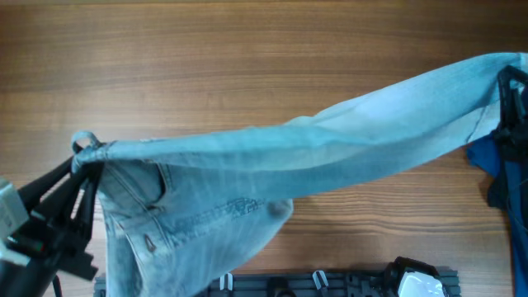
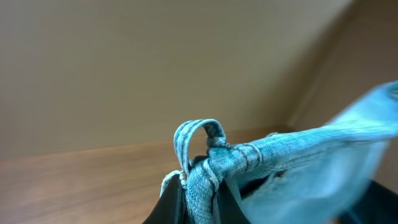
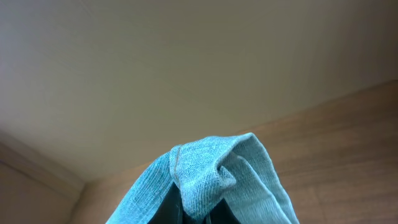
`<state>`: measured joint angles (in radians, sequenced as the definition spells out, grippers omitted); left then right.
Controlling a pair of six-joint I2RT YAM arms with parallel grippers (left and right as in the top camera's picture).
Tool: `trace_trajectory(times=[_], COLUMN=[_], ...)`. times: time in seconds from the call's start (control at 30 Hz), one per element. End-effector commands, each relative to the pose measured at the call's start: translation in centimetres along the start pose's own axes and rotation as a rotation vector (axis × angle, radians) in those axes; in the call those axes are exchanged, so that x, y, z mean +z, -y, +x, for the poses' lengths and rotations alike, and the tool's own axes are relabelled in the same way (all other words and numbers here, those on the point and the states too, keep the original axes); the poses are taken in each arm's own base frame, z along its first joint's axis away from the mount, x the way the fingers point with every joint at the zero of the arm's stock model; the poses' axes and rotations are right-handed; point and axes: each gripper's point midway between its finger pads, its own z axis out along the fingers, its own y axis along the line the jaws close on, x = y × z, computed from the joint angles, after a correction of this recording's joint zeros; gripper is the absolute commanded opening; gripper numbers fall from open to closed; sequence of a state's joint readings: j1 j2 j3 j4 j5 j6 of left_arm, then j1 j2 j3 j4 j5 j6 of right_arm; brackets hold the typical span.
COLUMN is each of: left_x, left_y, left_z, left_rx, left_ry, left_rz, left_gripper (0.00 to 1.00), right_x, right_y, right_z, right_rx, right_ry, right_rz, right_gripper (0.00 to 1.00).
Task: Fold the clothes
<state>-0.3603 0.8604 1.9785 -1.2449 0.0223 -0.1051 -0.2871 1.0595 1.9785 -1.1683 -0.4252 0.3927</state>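
Observation:
My right gripper will next move outward and down to release the denim end on the bare far wood tabletop, which lies below and outward.
The light blue jeans [image 1: 272, 161] hang stretched in the air across the table, from lower left to upper right. My left gripper [image 1: 82, 165] is shut on the waistband end with a belt loop sticking up; the wrist view shows the denim [image 2: 211, 171] pinched between the black fingers [image 2: 202, 199]. My right gripper [image 1: 505, 87] is shut on the other end at the right edge; its wrist view shows a fold of denim [image 3: 211, 171] clamped in the fingers [image 3: 199, 208]. A pocket and a leg droop at lower left [image 1: 157, 231].
A dark blue fabric pile [image 1: 495, 161] lies at the right edge under my right arm. A black rack with white parts [image 1: 346, 285] runs along the front edge. The wooden table [image 1: 206, 58] spreads behind the jeans.

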Motion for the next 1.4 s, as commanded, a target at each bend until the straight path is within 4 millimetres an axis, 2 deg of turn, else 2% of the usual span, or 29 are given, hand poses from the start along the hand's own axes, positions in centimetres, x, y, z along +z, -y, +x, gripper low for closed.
trace_trajectory(times=[0.0, 0.1, 0.23, 0.33, 0.43, 0.47, 0.5, 0.53, 0.57, 0.6, 0.63, 0.7, 0.77, 0.87, 0.97, 1.03, 1.13, 1.2, 1.23, 1.3, 1.37], left_x=[2.3, 5.7, 13.3, 18.8, 24.5, 26.5, 28.6, 30.5, 31.4, 31.7, 31.4, 30.1, 28.9, 27.1, 24.9, 23.9, 22.3, 21.4, 20.8, 20.1, 20.2], left_y=[-4.3, -6.8, -9.6, -13.4, -18.9, -20.8, -22.7, -24.6, -26.0, -27.3, -28.7, -29.7, -29.7, -27.4, -24.6, -23.5, -22.8, -22.5, -22.4, -22.3, -22.5], left_z=[0.6, 2.1, 4.9, 8.6, 14.2, 15.8, 17.3, 18.7, 19.8, 20.8, 22.0, 23.0, 23.8, 25.8, 28.3, 30.1, 33.3, 35.8, 37.7, 40.5, 42.2], left_rx=[0.022, 0.03, 0.078, 0.067, -0.027, -0.058, -0.093, -0.135, -0.155, -0.167, -0.185, -0.21, -0.255, -0.372, -0.479, -0.522, -0.553, -0.57, -0.58, -0.589, -0.588], left_ry=[-0.064, -0.176, -0.354, -0.518, -0.687, -0.713, -0.72, -0.712, -0.714, -0.731, -0.765, -0.814, -0.865, -0.991, -1.154, -1.234, -1.342, -1.403, -1.439, -1.469, -1.462], left_rz=[-0.254, -0.406, -0.551, -0.652, -0.71, -0.716, -0.721, -0.733, -0.75, -0.767, -0.793, -0.817, -0.796, -0.689, -0.609, -0.582, -0.576, -0.579, -0.581, -0.582, -0.582], left_gripper=[0.04, 0.04, 0.04, 0.04, 0.04, 0.09, 0.28, 0.61, 1.0, 1.0, 1.0, 1.0, 1.0, 1.0, 1.0, 1.0, 0.98, 0.88, 0.87, 0.85, 0.77], right_x=[1.1, 3.5, 10.2, 17.6, 25.0, 28.5, 31.2, 33.1, 34.7, 35.7, 36.6, 36.3, 35.5, 33.6, 30.7, 29.3, 27.9, 27.4, 27.0, 26.2, 26.0], right_y=[1.3, 1.3, 2.5, 3.0, 3.0, 3.2, 3.4, 3.8, 4.5, 5.2, 6.8, 8.6, 10.0, 12.1, 14.2, 15.2, 15.6, 15.6, 15.6, 15.5, 15.5], right_z=[-0.5, 0.1, 2.3, 5.1, 9.1, 11.2, 12.7, 13.9, 14.9, 15.9, 17.0, 17.4, 17.5, 18.5, 21.0, 22.1, 23.1, 23.5, 23.7, 24.1, 24.3], right_rx=[0.009, 0.025, 0.081, 0.038, 0.024, 0.02, 0.011, 0.011, 0.014, 0.021, 0.042, 0.04, 0.016, 0.023, 0.055, 0.038, 0.0, 0.006, 0.005, 0.0, 0.001], right_ry=[0.0, -0.076, -0.265, -0.398, -0.503, -0.536, -0.548, -0.558, -0.568, -0.583, -0.61, -0.637, -0.663, -0.74, -0.888, -0.954, -1.022, -1.045, -1.065, -1.098, -1.112], right_rz=[0.054, 0.001, -0.075, -0.134, -0.181, -0.192, -0.207, -0.213, -0.211, -0.203, -0.176, -0.148, -0.13, -0.082, 0.026, 0.099, 0.136, 0.139, 0.138, 0.136, 0.135], right_gripper=[0.04, 0.04, 0.04, 0.06, 0.09, 0.13, 0.37, 0.64, 0.79, 0.85, 0.88, 0.88, 0.88, 0.88, 0.87, 0.86, 0.87, 0.87, 0.86, 0.86, 0.86])
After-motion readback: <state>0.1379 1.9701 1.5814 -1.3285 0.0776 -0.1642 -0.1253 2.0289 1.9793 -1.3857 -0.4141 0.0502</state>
